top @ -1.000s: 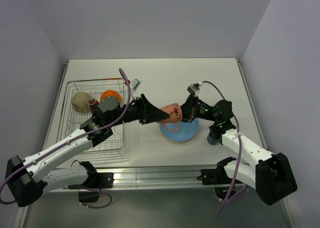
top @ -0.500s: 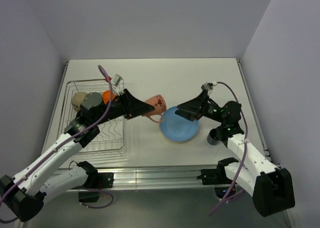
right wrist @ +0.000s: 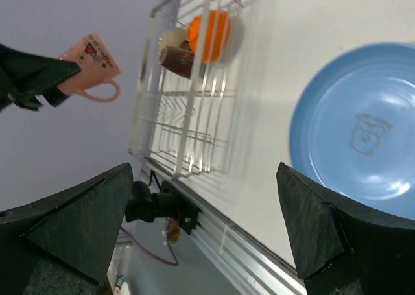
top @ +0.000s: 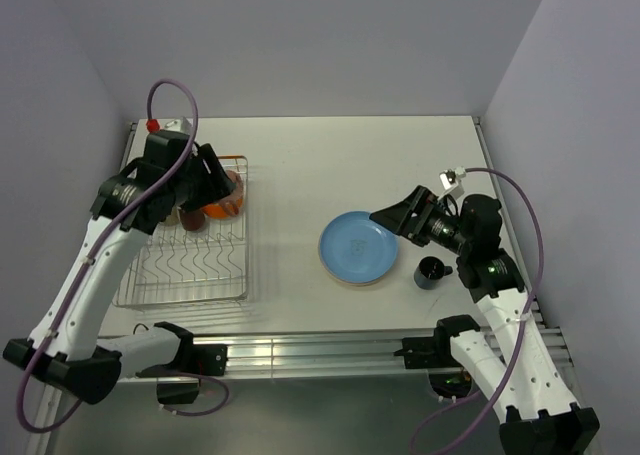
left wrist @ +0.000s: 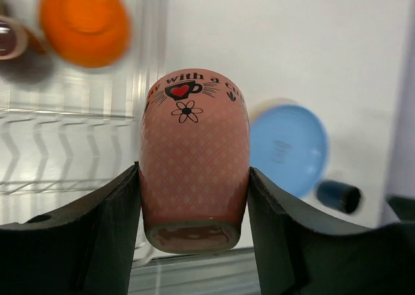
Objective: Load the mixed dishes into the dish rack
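The bare wires by the orange-sided bowl lie below the pinkish-orange mug, so my left gripper should move down into the rack (top: 185, 265) next and release the mug on them.
My left gripper (left wrist: 193, 173) is shut on the pinkish-orange mug (left wrist: 194, 159), with a finger pressed against each side. It hangs above the silver wire dish rack (top: 185, 265) at the table's left, where my left gripper (top: 213, 183) hovers over the rack's far right corner. An orange-sided bowl (left wrist: 84, 23) and a dark brown mug (left wrist: 11, 39) lie in the rack's far end. A cream bowl (right wrist: 171, 38) sits beside them. The blue plate (top: 358, 247) lies at the table's middle right. My right gripper (top: 392, 218) hangs open and empty over the plate's right edge.
A dark blue mug (top: 432, 272) lies on the table just right of the blue plate, below my right wrist. A tan rim (top: 356, 284) shows under the plate's near edge. A metal rail (top: 320, 353) runs along the table's front.
My left gripper has carried the pinkish-orange mug left from over the blue plate to above the rack. My right gripper has let go of the mug, opened wide and drawn back right.
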